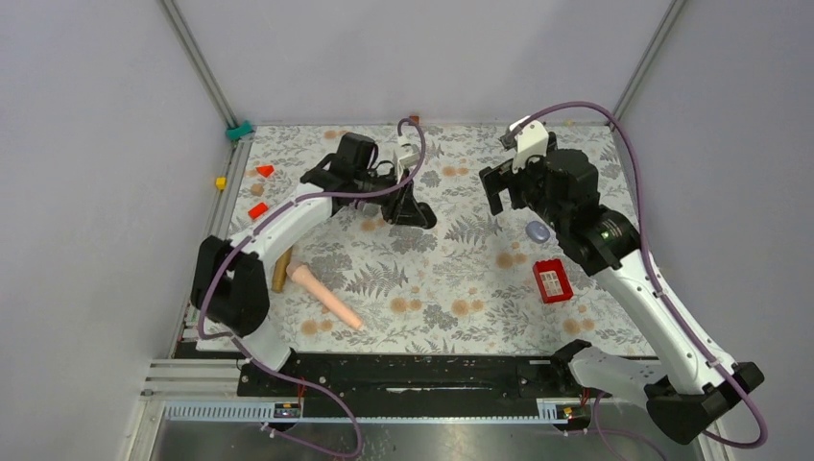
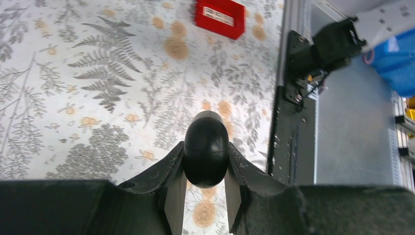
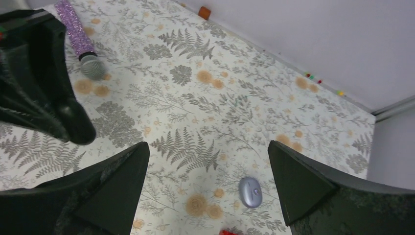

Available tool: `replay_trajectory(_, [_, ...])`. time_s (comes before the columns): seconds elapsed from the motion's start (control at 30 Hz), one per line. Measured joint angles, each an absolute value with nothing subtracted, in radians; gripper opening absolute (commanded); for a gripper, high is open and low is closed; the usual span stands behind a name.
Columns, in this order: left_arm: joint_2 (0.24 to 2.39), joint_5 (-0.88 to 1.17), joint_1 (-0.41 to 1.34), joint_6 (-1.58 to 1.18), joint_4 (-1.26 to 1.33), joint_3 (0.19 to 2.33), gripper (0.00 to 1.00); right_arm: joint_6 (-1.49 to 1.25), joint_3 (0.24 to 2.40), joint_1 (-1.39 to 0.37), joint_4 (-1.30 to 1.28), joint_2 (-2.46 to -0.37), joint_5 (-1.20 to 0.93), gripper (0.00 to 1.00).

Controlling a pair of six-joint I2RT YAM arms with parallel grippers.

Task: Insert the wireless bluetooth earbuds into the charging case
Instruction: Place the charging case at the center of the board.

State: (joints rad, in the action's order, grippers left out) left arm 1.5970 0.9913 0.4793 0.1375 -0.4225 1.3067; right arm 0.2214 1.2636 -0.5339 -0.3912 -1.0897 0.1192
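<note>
I will lower the glossy black case (image 2: 205,142) with my left gripper next, down and outward onto the patterned table beside the fern print, because that patch is bare.
My left gripper (image 2: 206,152) is shut on a glossy black egg-shaped charging case (image 2: 205,142) with a seam round it, closed, held above the patterned table. From above, that gripper (image 1: 415,213) is left of the table's centre. A second closed case, lavender-grey and oval (image 3: 250,192), lies flat on the table (image 1: 538,231). My right gripper (image 3: 206,147) hangs open above and behind it, with nothing between its fingers; from above it (image 1: 497,190) is right of centre. No earbuds show in any view.
A red box (image 1: 552,280) lies near the lavender case. A pink microphone (image 1: 326,298) and a gold one (image 1: 281,271) lie at the left front. A purple glitter microphone (image 3: 78,39) lies behind the left gripper. Small red blocks (image 1: 261,190) sit at the left edge.
</note>
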Motion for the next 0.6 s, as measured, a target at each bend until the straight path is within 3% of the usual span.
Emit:
replay_trajectory(0.3, [1.871, 0.858, 0.485, -0.035, -0.387, 1.444, 0.14, 0.267, 1.115, -0.534, -0.368, -0.939, 0.167, 1.0])
replay_trajectory(0.6, [2.067, 0.669, 0.489, -0.178, -0.379, 1.533, 0.16, 0.269, 1.065, -0.534, -0.33, -0.97, 0.164, 0.99])
